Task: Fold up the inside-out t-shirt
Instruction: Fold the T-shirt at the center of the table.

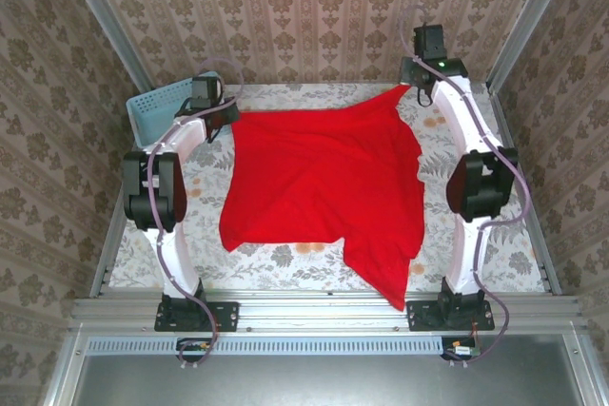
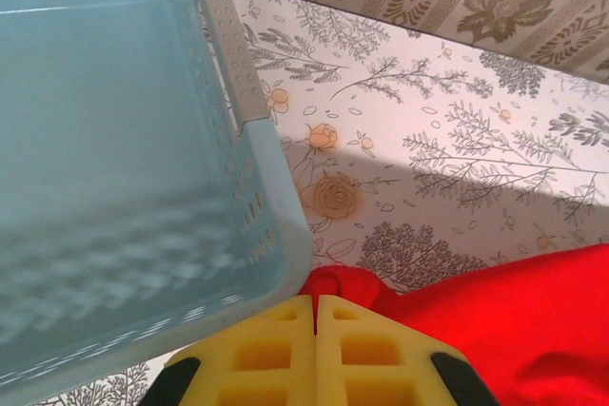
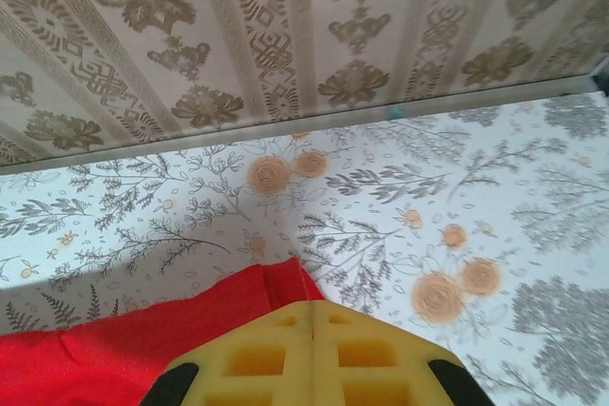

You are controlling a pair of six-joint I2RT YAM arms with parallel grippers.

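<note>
The shirt's basket-side edge (image 1: 238,140) is below my left gripper and toward my base, so I will next move that gripper back and down to release the shirt's corner over that edge.
The red t-shirt (image 1: 324,183) lies spread over the middle of the floral table, its far edge stretched between both arms and one corner trailing toward the near right. My left gripper (image 1: 226,113) is shut on the shirt's far left corner (image 2: 352,284), right beside the basket. Its yellow fingers (image 2: 276,349) meet with red cloth pinched between them. My right gripper (image 1: 419,90) is shut on the far right corner (image 3: 285,282), lifted slightly near the back wall. There too the yellow fingers (image 3: 357,354) are pressed together over the cloth.
A pale blue perforated basket (image 1: 157,106) stands at the far left, its rim (image 2: 257,140) almost against the left gripper. Patterned walls close in the back and sides. Bare floral tabletop (image 1: 285,256) shows along the near edge and at the right (image 1: 438,154).
</note>
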